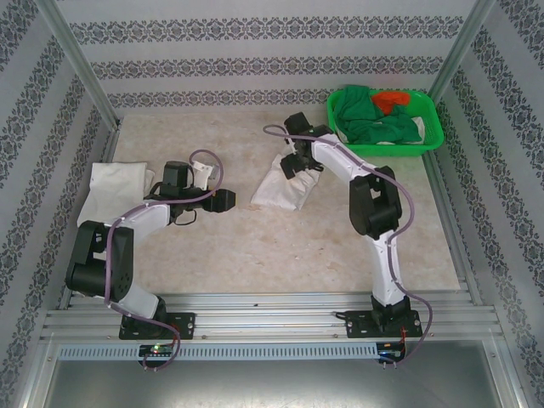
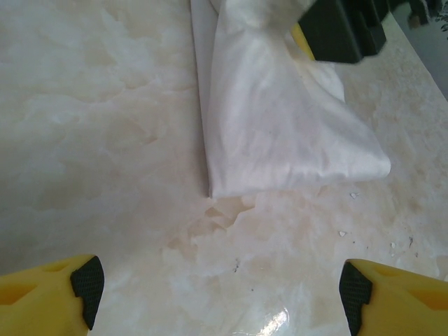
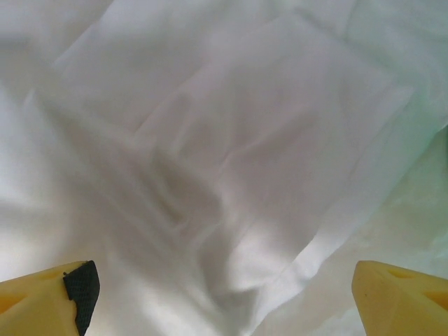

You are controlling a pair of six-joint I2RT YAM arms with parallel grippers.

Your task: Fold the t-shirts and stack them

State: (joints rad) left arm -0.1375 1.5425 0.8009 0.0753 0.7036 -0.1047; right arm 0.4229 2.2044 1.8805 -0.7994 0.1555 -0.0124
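I will next move my right gripper back from the shirt's far end and lower it open onto the shirt's near folded edge (image 1: pixel 275 202), because that fold is flat and uncovered.
A white t-shirt (image 1: pixel 285 189) lies partly folded in the middle of the table, and its smooth wedge shape (image 2: pixel 280 133) also shows in the left wrist view. My right gripper (image 1: pixel 291 167) hangs just over its far end, open, with creased white cloth (image 3: pixel 210 154) spread below its yellow fingers (image 3: pixel 49 294) and nothing between them. Well short of the shirt's near edge, my left gripper (image 1: pixel 228 201) stands open above bare table (image 2: pixel 217 294). A second white t-shirt (image 1: pixel 115 183) lies folded at the far left, beside the left arm.
A green plastic basket (image 1: pixel 429 136) with green and orange garments stands at the back right. Patterned walls and metal posts close in the table on three sides. The right gripper's black body (image 2: pixel 343 28) is above the shirt in the left wrist view.
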